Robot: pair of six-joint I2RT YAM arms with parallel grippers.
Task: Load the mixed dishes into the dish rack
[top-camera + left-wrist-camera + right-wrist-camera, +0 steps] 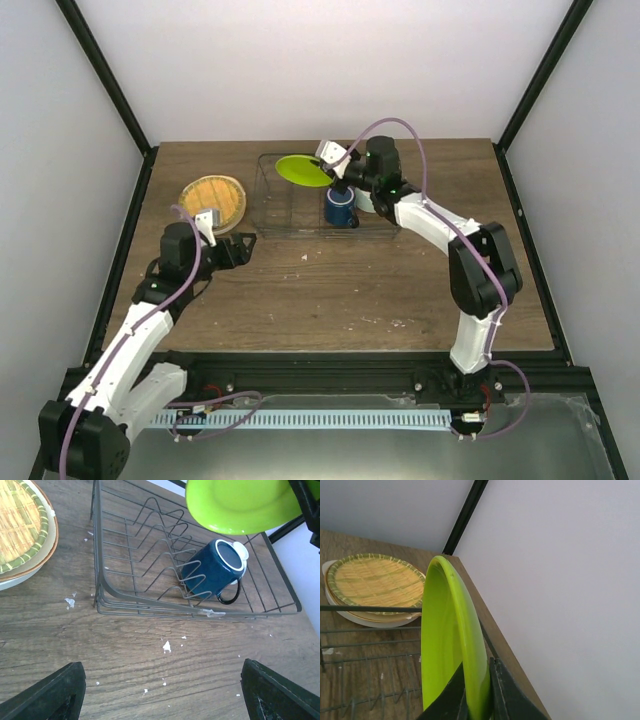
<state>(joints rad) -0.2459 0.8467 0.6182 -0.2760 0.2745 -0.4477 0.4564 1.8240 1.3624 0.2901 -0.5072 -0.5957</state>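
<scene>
The right gripper lowers at the rack's back point(306, 185) next, turning the lime-green plate upright behind the rack's wires, since the space past the dark blue mug is empty.
The dish rack point(300, 234) is a grey wire rack with tines; it also shows in the left wrist view point(150, 607) and the right wrist view point(370, 608). My right gripper point(338, 168) point(480, 695) is shut on the rim of the lime-green plate point(302, 170) point(240, 505) point(452, 640) and holds it on edge above the rack's back part. The dark blue mug point(339, 208) point(215, 570) lies tilted on the tines. The tan woven-look plate point(213, 202) point(20, 525) point(375, 582) tops a stack left of the rack. My left gripper point(236, 250) point(167, 690) is open and empty over the table before the rack. The mint bowl is partly visible beside the dark blue mug in the rack.
A pale plate rim point(20, 577) shows under the woven plate. White crumbs point(166, 646) lie on the wooden table point(350, 290) in front of the rack. Black frame posts point(530, 90) and white walls close in the table's back and sides.
</scene>
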